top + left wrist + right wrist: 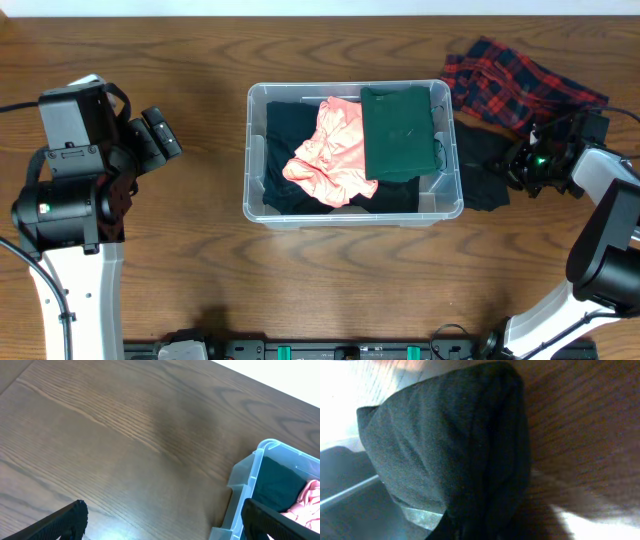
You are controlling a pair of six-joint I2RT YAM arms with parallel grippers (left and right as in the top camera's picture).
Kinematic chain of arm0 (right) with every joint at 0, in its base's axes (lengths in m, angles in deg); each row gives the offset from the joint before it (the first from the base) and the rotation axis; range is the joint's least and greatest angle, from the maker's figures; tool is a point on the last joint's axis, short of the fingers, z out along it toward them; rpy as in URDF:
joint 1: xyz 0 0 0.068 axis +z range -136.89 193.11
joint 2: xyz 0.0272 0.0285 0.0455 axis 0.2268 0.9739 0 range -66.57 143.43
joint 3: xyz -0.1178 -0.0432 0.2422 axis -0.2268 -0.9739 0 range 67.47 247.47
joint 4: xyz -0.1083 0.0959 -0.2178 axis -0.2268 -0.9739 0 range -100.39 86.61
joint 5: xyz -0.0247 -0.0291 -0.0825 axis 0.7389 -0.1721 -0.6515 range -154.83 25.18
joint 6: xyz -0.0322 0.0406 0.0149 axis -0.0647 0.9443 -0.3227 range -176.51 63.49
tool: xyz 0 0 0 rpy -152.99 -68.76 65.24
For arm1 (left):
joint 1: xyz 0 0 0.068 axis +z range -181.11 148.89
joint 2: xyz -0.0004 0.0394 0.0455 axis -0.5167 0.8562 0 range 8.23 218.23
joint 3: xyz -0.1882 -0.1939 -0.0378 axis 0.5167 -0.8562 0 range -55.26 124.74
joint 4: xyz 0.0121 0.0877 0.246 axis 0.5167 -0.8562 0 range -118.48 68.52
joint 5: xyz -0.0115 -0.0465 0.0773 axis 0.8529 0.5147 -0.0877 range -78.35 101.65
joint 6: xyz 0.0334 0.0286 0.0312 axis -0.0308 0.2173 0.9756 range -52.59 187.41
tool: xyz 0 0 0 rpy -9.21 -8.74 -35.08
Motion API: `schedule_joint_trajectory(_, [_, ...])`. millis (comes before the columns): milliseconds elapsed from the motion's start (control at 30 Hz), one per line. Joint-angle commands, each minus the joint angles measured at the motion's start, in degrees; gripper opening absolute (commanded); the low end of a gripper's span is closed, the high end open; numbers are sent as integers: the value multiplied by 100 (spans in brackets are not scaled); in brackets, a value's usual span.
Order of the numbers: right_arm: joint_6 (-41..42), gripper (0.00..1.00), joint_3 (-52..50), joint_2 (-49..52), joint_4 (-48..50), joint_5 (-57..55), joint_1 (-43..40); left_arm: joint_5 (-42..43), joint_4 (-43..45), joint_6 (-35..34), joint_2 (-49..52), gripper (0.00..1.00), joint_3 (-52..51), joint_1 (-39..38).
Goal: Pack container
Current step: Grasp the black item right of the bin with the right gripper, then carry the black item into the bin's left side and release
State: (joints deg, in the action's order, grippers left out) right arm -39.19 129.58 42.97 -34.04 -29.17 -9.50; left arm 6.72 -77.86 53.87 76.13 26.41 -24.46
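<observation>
The dark garment (289, 136) lies to the left of my right gripper in the overhead view. My right gripper needs to lift next, carry the black garment (480, 165) across and let it go onto the dark garment.
The clear plastic container (257, 150) stands at the table's middle. It holds a dark garment (285, 125), a crumpled pink garment (330, 150) and a folded green garment (398, 130). A black garment (480, 165) lies on the table just right of it. My right gripper (518, 165) is at that garment's right edge. In the right wrist view the black cloth (450, 445) bunches up to the jaws and hides the fingers. My left gripper (162, 135) is open and empty, left of the container; the left wrist view shows its fingers (162, 515) apart over bare wood, the container's corner (260, 460) at right.
A red and blue plaid garment (520, 75) lies crumpled at the back right, behind the right gripper. The wooden table (180, 240) stretches left of and in front of the container.
</observation>
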Motion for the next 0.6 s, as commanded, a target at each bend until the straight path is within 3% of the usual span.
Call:
schedule_joint_trajectory(0, [-90,2,4,-579,-212,127,24,-70,2,-50,26,98,-11,28])
schedule_joint_trajectory(167, [-81,1,9,-2223,-407,544,61,-70,2,-50,26,98,-11,28])
schedule_joint_trajectory(333, [531,1,9,-3794,-387,619,341,-70,2,-50,26,98,-11,28])
schedule_joint_trajectory(567, [1692,1,7,-4271,219,662,1648,-70,2,-50,26,98,-11,28])
